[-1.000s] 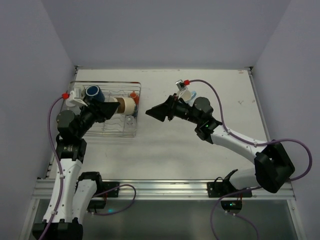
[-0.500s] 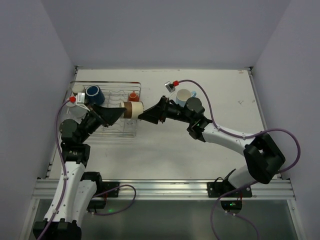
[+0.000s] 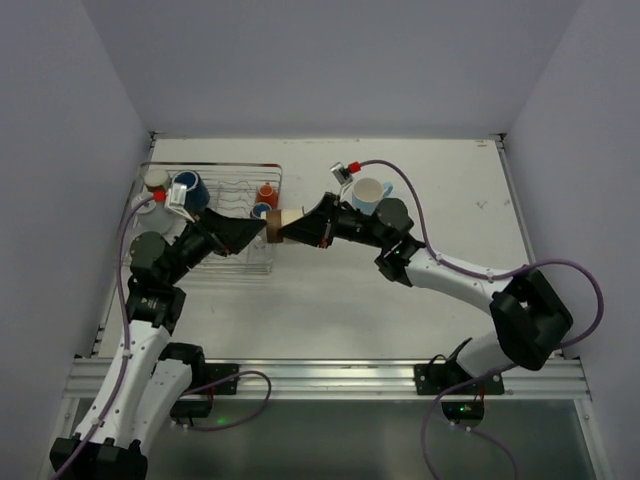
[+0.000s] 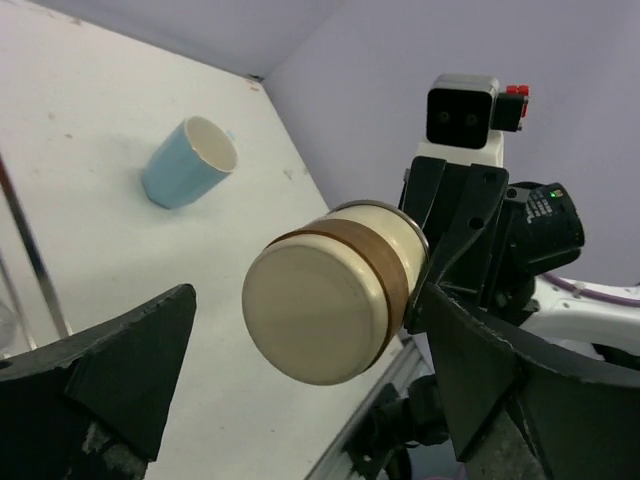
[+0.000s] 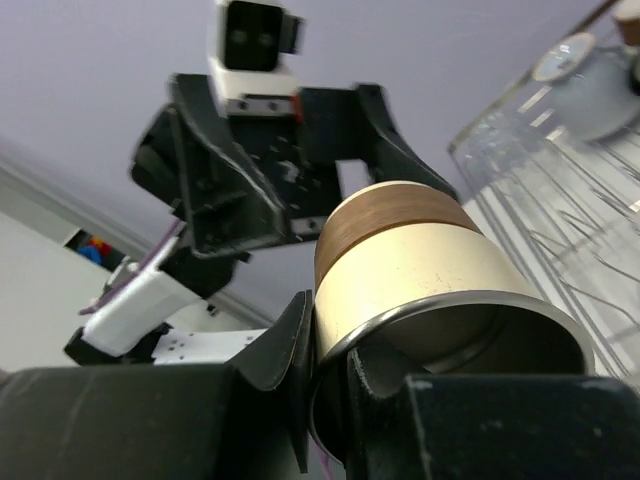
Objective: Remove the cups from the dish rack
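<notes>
The tabletop (image 3: 425, 205) beside the handle of the light blue mug (image 3: 368, 192) is bare, so my right gripper will next swing past the mug, turn its fingers down and lower the tumbler there.
A cream tumbler with a brown band (image 3: 283, 220) hangs in the air just right of the dish rack (image 3: 215, 267). My right gripper (image 3: 296, 226) is shut on its metal rim (image 5: 440, 310), one finger inside and one outside. My left gripper (image 3: 262, 226) stands open around the tumbler's base (image 4: 320, 320), fingers (image 4: 120, 370) apart from it on both sides. In the rack sit a navy mug (image 3: 188, 188), an orange mug (image 3: 266, 193) and a pale cup (image 3: 155, 180). A light blue mug (image 3: 368, 192) (image 4: 190, 160) stands upright on the table behind the right arm.
The wire rack (image 5: 570, 230) fills the table's far left corner, with a clear glass (image 5: 570, 90) inside it. Grey walls close in on the left, back and right. The right arm (image 3: 450, 270) stretches across the table's middle.
The left gripper carried the tumbler right, out of the rack. The right gripper reached in and shut on its rim; the left gripper then opened.
</notes>
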Motion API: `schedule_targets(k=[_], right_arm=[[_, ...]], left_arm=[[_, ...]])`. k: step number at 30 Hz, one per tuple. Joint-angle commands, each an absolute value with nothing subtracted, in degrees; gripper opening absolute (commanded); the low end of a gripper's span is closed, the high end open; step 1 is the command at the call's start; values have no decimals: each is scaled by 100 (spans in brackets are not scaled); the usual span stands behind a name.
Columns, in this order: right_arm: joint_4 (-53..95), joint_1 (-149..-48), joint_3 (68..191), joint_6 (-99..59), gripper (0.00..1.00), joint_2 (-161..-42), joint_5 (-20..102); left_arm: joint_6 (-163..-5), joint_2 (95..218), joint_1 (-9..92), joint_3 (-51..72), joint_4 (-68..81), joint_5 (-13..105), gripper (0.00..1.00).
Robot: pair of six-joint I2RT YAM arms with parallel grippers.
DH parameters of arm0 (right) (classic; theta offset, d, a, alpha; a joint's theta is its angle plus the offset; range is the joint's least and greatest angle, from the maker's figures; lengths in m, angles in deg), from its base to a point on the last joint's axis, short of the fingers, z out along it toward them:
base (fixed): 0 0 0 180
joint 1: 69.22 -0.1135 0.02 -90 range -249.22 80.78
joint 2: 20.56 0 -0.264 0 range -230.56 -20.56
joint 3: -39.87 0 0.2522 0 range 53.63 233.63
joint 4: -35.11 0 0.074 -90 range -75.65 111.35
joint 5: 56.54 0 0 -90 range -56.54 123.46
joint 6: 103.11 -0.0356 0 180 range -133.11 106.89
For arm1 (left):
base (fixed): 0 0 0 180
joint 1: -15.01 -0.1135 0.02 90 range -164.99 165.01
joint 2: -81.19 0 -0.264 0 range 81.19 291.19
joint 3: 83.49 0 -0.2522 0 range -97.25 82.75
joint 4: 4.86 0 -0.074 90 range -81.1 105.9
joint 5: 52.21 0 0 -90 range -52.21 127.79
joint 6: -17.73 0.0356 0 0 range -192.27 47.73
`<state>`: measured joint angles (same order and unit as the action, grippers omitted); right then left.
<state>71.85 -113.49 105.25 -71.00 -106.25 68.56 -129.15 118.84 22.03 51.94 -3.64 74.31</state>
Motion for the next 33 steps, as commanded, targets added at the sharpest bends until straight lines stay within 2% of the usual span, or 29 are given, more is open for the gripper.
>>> schedule_targets(k=[1, 3, 6, 7, 9, 10, 13, 17, 21, 29, 33], right_arm=[[6456, -11028, 10268, -6533, 0, -10081, 6475], [5812, -10852, 10233, -6059, 0, -9686, 6353], [3785, -10369, 10434, -5137, 0, -9088, 5853], [2682, -10098, 10661, -4882, 0, -8948, 5225], [1718, -9894, 10934, -4039, 0, -8683, 4143], [1008, -9693, 11214, -3827, 0, -8683, 3119], [117, -8954, 11750, -3369, 0, -9024, 2976], [-334, -8496, 12323, -2939, 0, -9779, 2285], [-791, -8154, 13070, -2630, 0, -10913, 2081], [-871, -8047, 13809, -2665, 0, -12503, 2748], [-907, -8038, 13959, -2709, 0, -12892, 2959]], left_arm=[[-11905, 11723, 2230, 4479, 633, 6849, 100], [-11351, 11644, 2230, 4189, 1292, 6576, 100], [-10490, 11556, 2230, 3934, 2197, 5952, 100], [-10279, 11538, 2230, 3872, 2399, 5594, 100], [-9681, 11459, 2230, 3889, 2910, 5231, 100], [-9549, 11424, 2230, 3933, 3007, 4951, 100], [-9118, 11249, 2230, 4301, 3148, 4852, 100], [-9081, 10985, 2371, 4662, 3070, 4799, 100], [-9064, 10870, 2441, 4680, 3052, 4746, 100], [-9055, 10888, 2590, 4768, 2973, 4737, 100], [-9055, 10888, 2599, 4786, 2964, 4737, 100]])
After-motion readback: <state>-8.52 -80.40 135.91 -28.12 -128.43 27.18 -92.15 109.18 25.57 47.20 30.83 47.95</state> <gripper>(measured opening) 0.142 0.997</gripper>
